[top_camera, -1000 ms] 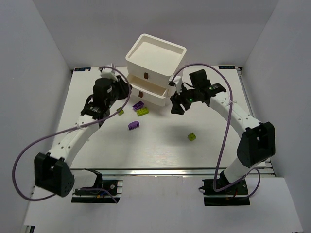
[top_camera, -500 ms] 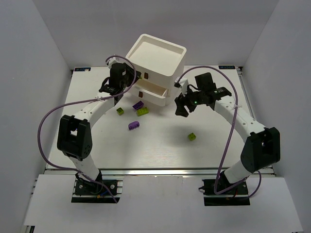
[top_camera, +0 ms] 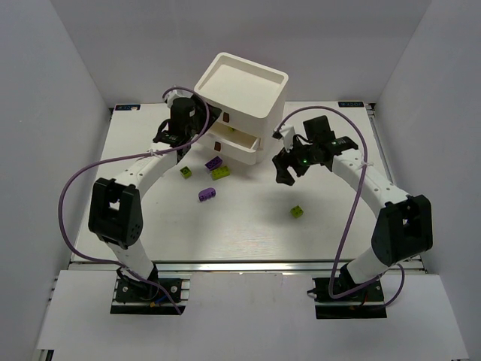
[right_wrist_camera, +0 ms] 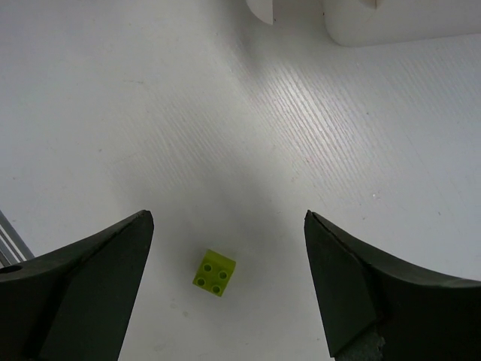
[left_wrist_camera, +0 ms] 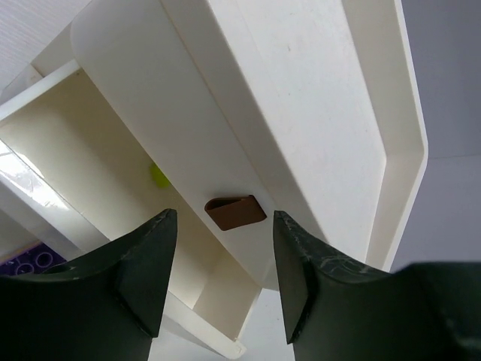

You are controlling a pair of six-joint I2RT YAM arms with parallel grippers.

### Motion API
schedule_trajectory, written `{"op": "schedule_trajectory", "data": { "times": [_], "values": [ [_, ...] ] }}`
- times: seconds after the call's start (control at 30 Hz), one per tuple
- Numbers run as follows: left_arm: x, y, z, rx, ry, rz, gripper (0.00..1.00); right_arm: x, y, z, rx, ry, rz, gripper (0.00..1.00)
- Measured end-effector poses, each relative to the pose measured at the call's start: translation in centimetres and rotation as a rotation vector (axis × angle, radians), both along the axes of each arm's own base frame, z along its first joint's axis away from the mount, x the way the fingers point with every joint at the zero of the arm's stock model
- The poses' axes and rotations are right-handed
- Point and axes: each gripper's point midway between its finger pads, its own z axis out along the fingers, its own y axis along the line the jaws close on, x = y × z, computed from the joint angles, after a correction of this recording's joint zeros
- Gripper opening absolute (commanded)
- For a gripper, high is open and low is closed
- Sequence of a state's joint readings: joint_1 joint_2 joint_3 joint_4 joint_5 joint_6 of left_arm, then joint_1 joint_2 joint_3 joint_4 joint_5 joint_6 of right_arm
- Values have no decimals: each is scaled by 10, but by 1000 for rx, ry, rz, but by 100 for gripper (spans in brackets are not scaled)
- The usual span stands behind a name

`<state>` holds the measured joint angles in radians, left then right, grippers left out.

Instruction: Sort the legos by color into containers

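The open fingers of my right gripper come back and down around the sides of the lone lime brick (top_camera: 297,212) (right_wrist_camera: 215,273) next. The brick lies below the gripper and back toward my base.
The white chest (top_camera: 242,90) stands at the back centre; its lower drawer (top_camera: 234,141) is pulled out. My left gripper (top_camera: 197,126) is open at the chest's left front. In the left wrist view its open gripper (left_wrist_camera: 223,226) frames the upper drawer's brown pull (left_wrist_camera: 235,211) without touching it, and a lime piece (left_wrist_camera: 158,175) lies in the open drawer below. My right gripper (top_camera: 288,162) is open and empty above the table. The right wrist view shows its jaws (right_wrist_camera: 225,226) wide apart over a lime brick (right_wrist_camera: 214,272), which also shows in the top view (top_camera: 297,212).
In front of the chest lie a purple brick (top_camera: 214,163), a lime brick (top_camera: 220,173), a small lime brick (top_camera: 185,173) and another purple brick (top_camera: 207,195). The chest's lower corner (right_wrist_camera: 391,19) shows at the top of the right wrist view. White walls enclose the table.
My left gripper has moved back and right to the chest's upper drawer front. My right gripper has drawn back from the chest, a little right and toward the near edge.
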<state>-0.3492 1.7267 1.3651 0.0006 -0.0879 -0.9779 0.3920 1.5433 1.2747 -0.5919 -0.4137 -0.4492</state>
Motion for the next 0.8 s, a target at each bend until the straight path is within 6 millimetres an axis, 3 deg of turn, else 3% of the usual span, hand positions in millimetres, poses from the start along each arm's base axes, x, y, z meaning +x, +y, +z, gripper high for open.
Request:
{"op": "schedule_trajectory", "data": {
  "times": [0.03, 0.2, 0.27, 0.33, 0.37, 0.4, 0.47, 0.63, 0.73, 0.8],
  "values": [
    [0, 0, 0, -2, 0, -1, 60, 0, -2, -2, -9, 2, -4, 86],
    [-1, -1, 4, 13, -18, -16, 16, 4, -16, -21, -91, 20, -31, 85],
    [-4, 1, 11, 42, -38, -25, 14, 1, -25, -35, -143, 51, -44, 86],
    [-12, 7, 24, 75, -69, -31, 25, -3, -34, -50, -194, 83, -53, 88],
    [-19, 11, 30, 95, -82, -30, 34, -6, -39, -58, -220, 101, -59, 89],
    [-28, 17, 36, 113, -96, -28, 51, -10, -43, -65, -242, 119, -61, 89],
    [-51, 31, 48, 148, -119, -19, 61, -19, -50, -77, -283, 164, -64, 89],
    [-105, 68, 61, 206, -154, 52, 65, -34, -57, -95, -350, 242, -52, 89],
    [-132, 86, 37, 238, -105, 88, 65, -45, -58, -102, -381, 273, -35, 89],
    [-147, 95, 11, 258, -43, 102, 65, -53, -58, -107, -399, 289, -24, 88]
  ]
}}
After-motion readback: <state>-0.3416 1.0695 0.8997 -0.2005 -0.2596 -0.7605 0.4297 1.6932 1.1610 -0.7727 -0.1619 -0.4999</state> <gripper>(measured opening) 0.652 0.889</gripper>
